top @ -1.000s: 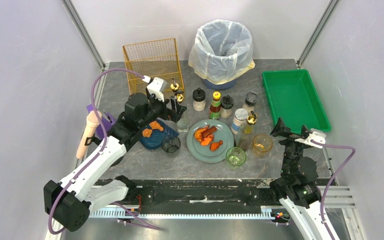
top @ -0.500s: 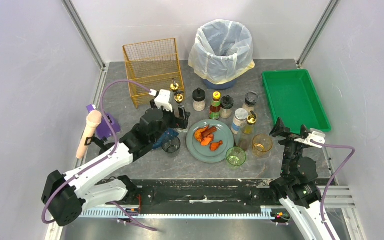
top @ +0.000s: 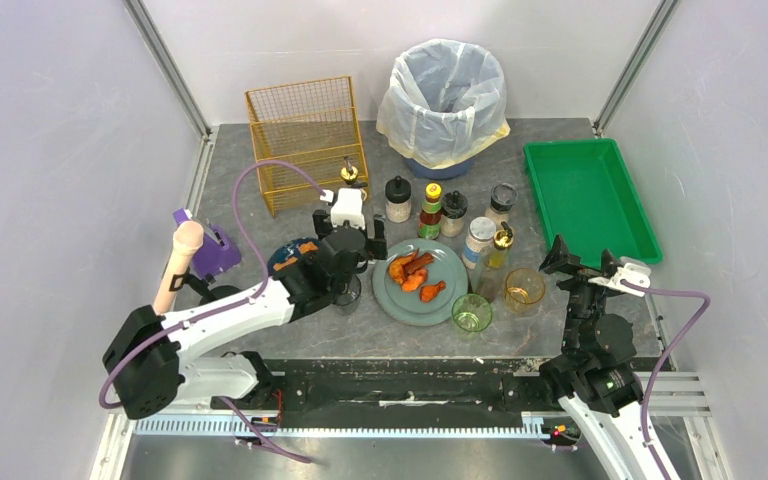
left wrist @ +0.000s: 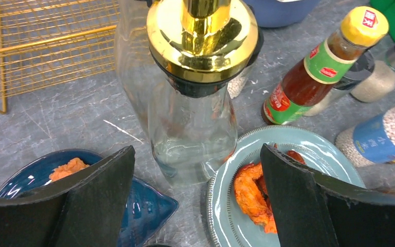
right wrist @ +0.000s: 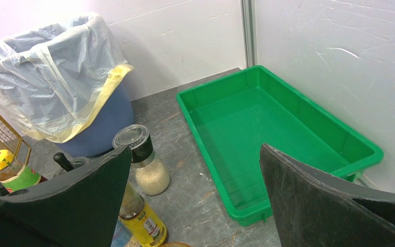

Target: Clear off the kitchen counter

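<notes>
My left gripper eases outward next until its fingers, open wider than the gold-capped bottle standing just outward, are on either side of its lower glass body (left wrist: 193,152), then closes.
The dark grey veined kitchen counter (top: 250,195) carries dishes, bottles and glasses. My left gripper (top: 352,245) hangs open over its middle, between a blue dish (top: 285,255) and a grey-blue plate (top: 450,300) of orange food (top: 415,272). In the left wrist view my left gripper (left wrist: 196,154) frames a clear glass bottle with a gold cap (left wrist: 193,134) just ahead, untouched; the blue dish (left wrist: 144,206) sits left, the plate (left wrist: 221,190) right. My right gripper (top: 582,258) stands open and empty at the front right; the same gripper (right wrist: 194,149) faces the green tray (right wrist: 267,118).
A gold wire basket (top: 305,130) and a lined bin (top: 445,95) stand at the back, the green tray (top: 585,195) at right. Spice jars and a red sauce bottle (top: 432,210) cluster mid-counter. A green glass (top: 471,313) and an amber glass (top: 524,288) stand near the front.
My left arm has come down toward the gold-capped bottle beside the plate, staying open. The right arm has not moved.
</notes>
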### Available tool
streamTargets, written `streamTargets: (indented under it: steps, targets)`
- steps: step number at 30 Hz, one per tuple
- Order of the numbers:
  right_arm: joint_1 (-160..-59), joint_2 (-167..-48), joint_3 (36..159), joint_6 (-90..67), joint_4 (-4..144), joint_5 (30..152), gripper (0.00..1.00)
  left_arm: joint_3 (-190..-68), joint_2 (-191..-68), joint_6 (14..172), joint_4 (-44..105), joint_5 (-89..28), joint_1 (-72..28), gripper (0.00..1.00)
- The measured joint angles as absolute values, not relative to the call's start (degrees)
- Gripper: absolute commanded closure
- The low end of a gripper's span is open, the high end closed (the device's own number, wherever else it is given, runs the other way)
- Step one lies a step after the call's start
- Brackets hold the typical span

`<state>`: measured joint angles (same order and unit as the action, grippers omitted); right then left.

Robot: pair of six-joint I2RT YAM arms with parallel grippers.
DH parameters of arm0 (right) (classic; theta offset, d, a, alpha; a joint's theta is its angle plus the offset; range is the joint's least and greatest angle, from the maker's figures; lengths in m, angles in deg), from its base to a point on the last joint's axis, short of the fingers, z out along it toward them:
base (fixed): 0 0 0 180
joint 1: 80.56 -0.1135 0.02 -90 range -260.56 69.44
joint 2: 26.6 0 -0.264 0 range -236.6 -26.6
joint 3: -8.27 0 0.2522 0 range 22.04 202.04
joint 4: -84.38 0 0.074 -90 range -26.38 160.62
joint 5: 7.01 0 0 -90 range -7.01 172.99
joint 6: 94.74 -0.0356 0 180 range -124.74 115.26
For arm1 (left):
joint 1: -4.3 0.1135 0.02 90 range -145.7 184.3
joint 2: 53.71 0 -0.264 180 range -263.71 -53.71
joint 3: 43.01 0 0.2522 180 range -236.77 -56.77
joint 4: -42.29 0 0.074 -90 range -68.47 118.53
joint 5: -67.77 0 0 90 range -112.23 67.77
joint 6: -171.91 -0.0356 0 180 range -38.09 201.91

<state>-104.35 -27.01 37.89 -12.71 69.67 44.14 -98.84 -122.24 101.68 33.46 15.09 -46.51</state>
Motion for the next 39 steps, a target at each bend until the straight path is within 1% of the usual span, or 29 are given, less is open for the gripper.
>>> streamTargets:
  steps: [9, 11, 17, 19, 21, 25, 27, 32, 39]
  targets:
    - [-104.4, -27.0, 37.9, -12.7, 69.7, 44.1, 0.02, -100.3, -126.9, 102.2, 36.1, 22.8, -47.7, 0.12]
    - [-104.4, -27.0, 37.9, -12.7, 69.7, 44.1, 0.02, -100.4, -127.8, 102.2, 36.6, 23.8, -47.8, 0.14]
    - [-104.5, -27.0, 37.9, -12.7, 69.7, 44.1, 0.02, -101.2, -130.3, 103.1, 37.4, 25.5, -47.9, 0.17]
    - [-104.5, -27.0, 37.9, -12.7, 69.7, 44.1, 0.02, -101.2, -130.7, 103.6, 37.7, 25.7, -47.9, 0.23]
    - [-104.7, -27.0, 37.9, -12.7, 69.7, 44.1, 0.02, -101.2, -130.8, 103.8, 37.7, 25.7, -47.9, 0.32]
    - [-105.0, -27.0, 37.9, -12.7, 69.7, 44.1, 0.02, -101.2, -130.8, 104.4, 37.7, 25.7, -47.9, 0.55]
    - [-105.1, -27.0, 37.9, -12.7, 69.7, 44.1, 0.02, -101.2, -130.3, 104.6, 37.2, 25.6, -47.9, 0.65]
    - [-105.2, -27.0, 37.9, -12.7, 69.7, 44.0, 0.02, -100.8, -126.9, 105.0, 33.1, 24.3, -47.9, 0.8]
    - [-105.2, -27.0, 37.9, -12.7, 69.7, 43.8, 0.02, -100.9, -119.3, 105.0, 27.4, 22.1, -47.9, 0.96]
